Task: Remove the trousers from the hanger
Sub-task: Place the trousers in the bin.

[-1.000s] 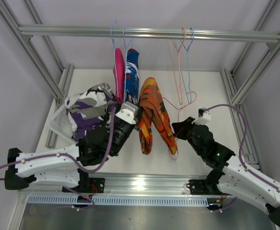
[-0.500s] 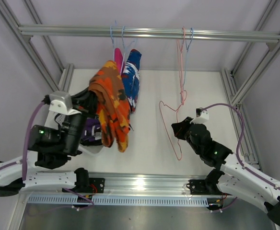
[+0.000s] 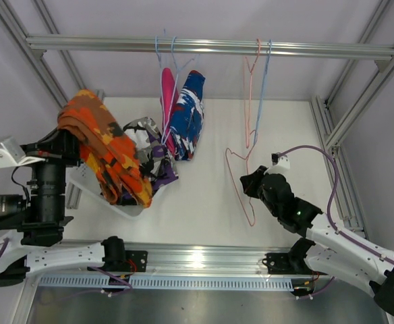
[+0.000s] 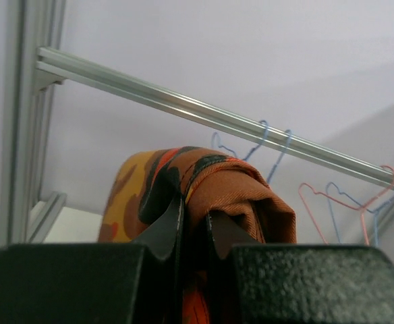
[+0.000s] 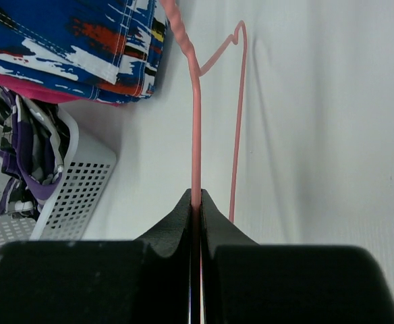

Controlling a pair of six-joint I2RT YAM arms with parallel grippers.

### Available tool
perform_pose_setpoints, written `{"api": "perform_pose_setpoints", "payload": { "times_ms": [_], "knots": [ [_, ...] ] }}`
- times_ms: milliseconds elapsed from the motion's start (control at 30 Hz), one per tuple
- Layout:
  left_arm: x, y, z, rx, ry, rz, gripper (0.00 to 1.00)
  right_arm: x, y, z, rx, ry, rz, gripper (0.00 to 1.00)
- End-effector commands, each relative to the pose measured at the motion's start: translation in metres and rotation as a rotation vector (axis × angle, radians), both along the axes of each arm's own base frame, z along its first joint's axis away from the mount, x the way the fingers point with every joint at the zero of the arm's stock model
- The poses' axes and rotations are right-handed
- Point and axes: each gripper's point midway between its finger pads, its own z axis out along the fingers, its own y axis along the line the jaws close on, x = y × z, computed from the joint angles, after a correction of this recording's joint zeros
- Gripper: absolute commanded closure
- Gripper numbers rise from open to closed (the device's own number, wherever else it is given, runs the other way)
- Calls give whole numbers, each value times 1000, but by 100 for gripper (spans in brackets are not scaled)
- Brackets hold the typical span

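Note:
I should lower my left gripper outward next, over the purple-white patterned trousers in the white basket, since the orange trousers hang free of any hanger.
My left gripper is shut on the orange trousers, which hang from it over the white basket at the left. In the left wrist view the orange trousers bunch between and above my left gripper. My right gripper is shut on the lower wire of the bare pink hanger, which still hooks on the rail. In the right wrist view the pink hanger runs into the shut right gripper. Pink trousers and blue-white-red patterned trousers hang on blue hangers.
Purple-white patterned trousers lie in the basket, also seen in the right wrist view. The metal rail spans the back, with a bare blue hanger beside the pink one. Frame posts stand at both sides.
My left arm has swung left, carrying the orange trousers off the pink hanger and over to the basket. The pink hanger now hangs bare in my right gripper.

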Motion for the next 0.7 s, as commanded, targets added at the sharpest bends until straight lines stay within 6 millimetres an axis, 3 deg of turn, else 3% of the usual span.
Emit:
{"api": "perform_pose_setpoints", "payload": {
  "times_ms": [0, 233, 267, 500, 667],
  "knots": [
    [-8, 31, 11, -93, -54, 46, 99, 6, 4, 11, 32, -40, -1, 100],
    [-2, 41, -26, -92, 38, 163, 99, 8, 8, 8, 27, -34, 4, 100],
    [2, 40, -41, -39, 75, 211, 99, 8, 8, 7, 26, -31, 3, 100],
    [20, 35, -126, -164, 251, 286, 99, 9, 7, 3, 13, -24, 3, 100],
    [34, 33, -159, -172, 336, 396, 99, 10, 4, 0, 0, -26, -5, 100]
  ]
}}
